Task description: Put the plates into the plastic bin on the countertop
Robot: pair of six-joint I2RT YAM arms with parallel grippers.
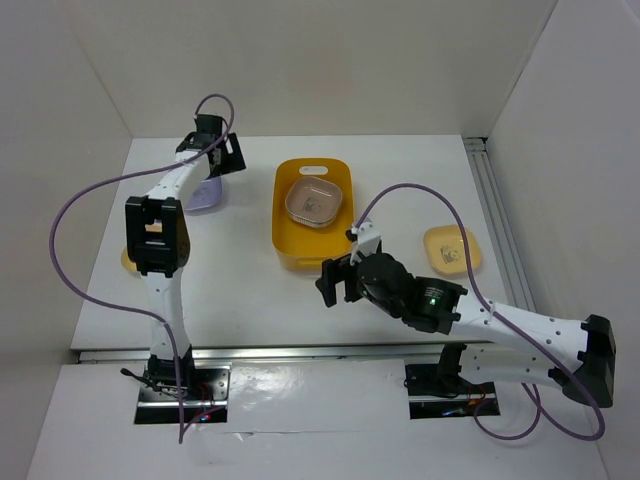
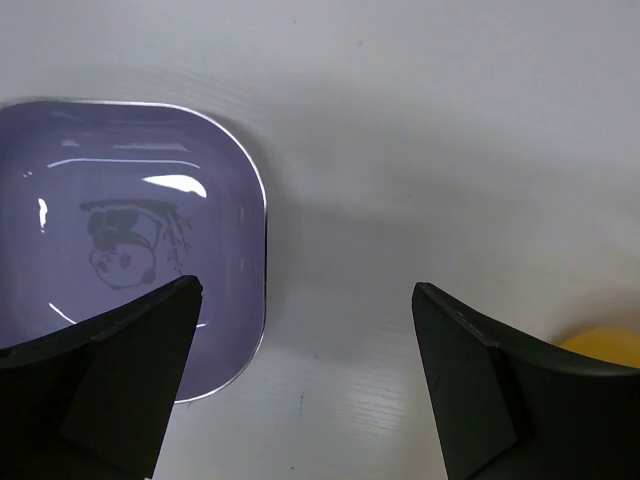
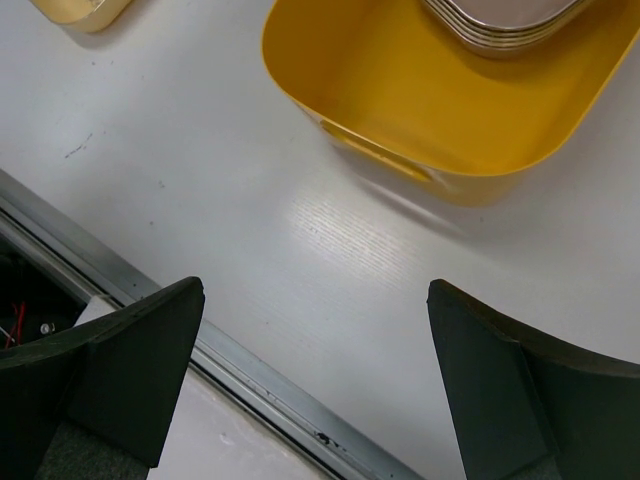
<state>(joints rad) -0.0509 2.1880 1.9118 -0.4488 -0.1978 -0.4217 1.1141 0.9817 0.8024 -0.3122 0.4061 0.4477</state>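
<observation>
The lavender plate's bin-side rim [image 1: 222, 190] [image 2: 265, 285] is off the middle of the gap, so my left gripper needs to go down and slightly left in the left wrist view onto it next.
The yellow-orange plastic bin [image 1: 291, 246] stands mid-countertop with a stack of plates [image 1: 312, 203] inside, a brown-pink one on top. A lavender plate [image 1: 205, 196] with a panda print lies left of the bin. My left gripper [image 1: 215, 152] hovers open just above it; in the left wrist view the lavender plate [image 2: 130, 240] lies left of the gap of the left gripper [image 2: 305, 292]. A yellow plate [image 1: 452, 250] lies at the right. My right gripper [image 1: 336, 280] hangs open and empty near the bin's front; the right wrist view shows the right gripper [image 3: 315, 290] before the bin [image 3: 400, 90].
Another pale yellow plate [image 1: 129, 260] lies at the left, half hidden by the left arm, and shows as a pale yellow plate [image 3: 85, 10] in the right wrist view. A metal rail [image 3: 250, 365] runs along the table's near edge. White walls enclose three sides.
</observation>
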